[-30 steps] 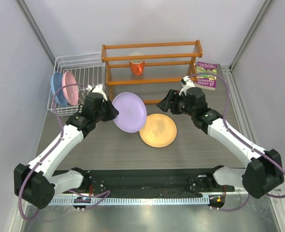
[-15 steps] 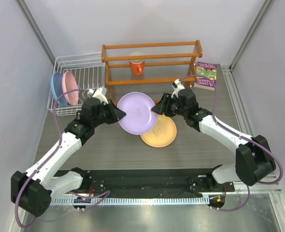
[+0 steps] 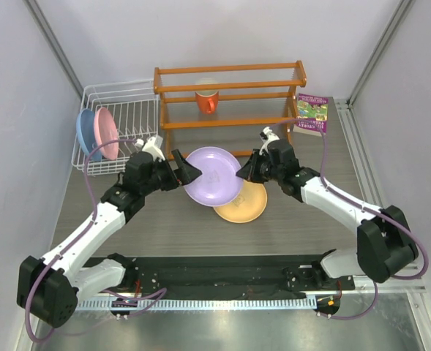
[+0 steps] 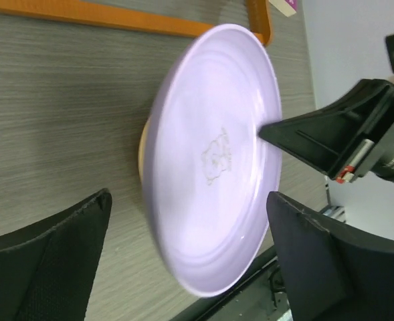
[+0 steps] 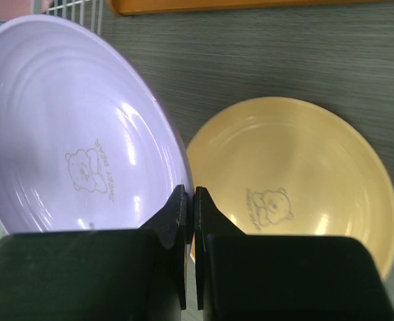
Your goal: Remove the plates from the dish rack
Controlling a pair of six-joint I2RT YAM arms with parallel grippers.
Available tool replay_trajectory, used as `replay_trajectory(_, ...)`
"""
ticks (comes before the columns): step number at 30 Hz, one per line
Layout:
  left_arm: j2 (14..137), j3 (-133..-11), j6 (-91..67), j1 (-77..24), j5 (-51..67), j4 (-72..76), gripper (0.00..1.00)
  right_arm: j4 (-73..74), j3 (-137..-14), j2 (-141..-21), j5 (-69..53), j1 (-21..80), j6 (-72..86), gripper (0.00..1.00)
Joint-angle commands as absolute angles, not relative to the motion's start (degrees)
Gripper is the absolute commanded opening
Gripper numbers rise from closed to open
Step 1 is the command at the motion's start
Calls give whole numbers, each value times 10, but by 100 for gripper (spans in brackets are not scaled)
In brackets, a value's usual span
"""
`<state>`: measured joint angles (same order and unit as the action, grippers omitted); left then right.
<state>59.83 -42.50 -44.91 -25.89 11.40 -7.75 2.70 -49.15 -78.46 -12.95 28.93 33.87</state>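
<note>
Because the yellow-orange plate (image 3: 250,206) lies flat below, I will move my right gripper to the right in the top view and down, releasing the lilac plate onto it.
The lilac plate (image 3: 211,175) hangs tilted above the table, its right rim pinched by my right gripper (image 3: 242,170), which is shut on it (image 5: 190,194). My left gripper (image 3: 186,165) stands open, its fingers spread wide either side of the plate's left rim (image 4: 188,200) without touching it. The yellow-orange plate (image 3: 250,206) lies flat on the table, partly under the lilac one (image 5: 69,127). A pink plate (image 3: 105,133) and a light blue plate (image 3: 85,135) stand upright in the white dish rack (image 3: 131,102) at the back left.
An orange wooden shelf frame (image 3: 230,73) stands at the back centre with an orange mug (image 3: 206,100) inside it. A book (image 3: 312,113) lies at the back right. Grey walls close in both sides.
My left gripper has opened and let go of the lilac plate. My right gripper has closed on the plate's right rim. The plate has shifted right, over the yellow-orange one.
</note>
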Motion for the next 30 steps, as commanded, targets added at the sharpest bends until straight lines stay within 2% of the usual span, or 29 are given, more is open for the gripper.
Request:
replay_trajectory(1, 600, -438, -426, -262, 102, -58, 99, 96, -503, -706, -9, 289, 319, 1)
replay_trajectory(6, 582, -453, -369, -262, -12, -138, 99, 196, -520, -691, 71, 287, 292, 1)
replay_trajectory(14, 571, -513, -270, -262, -305, -266, 99, 236, -499, -708, 98, 284, 301, 1)
replay_trajectory(17, 576, -526, -263, -262, -350, -288, 99, 235, -490, -721, 99, 283, 301, 1)
replay_trajectory(27, 577, -542, -265, -262, -376, -286, 99, 221, -477, -773, 96, 276, 303, 1)
replay_trajectory(30, 578, -551, -262, -262, -393, -286, 99, 208, -476, -785, 87, 274, 302, 6)
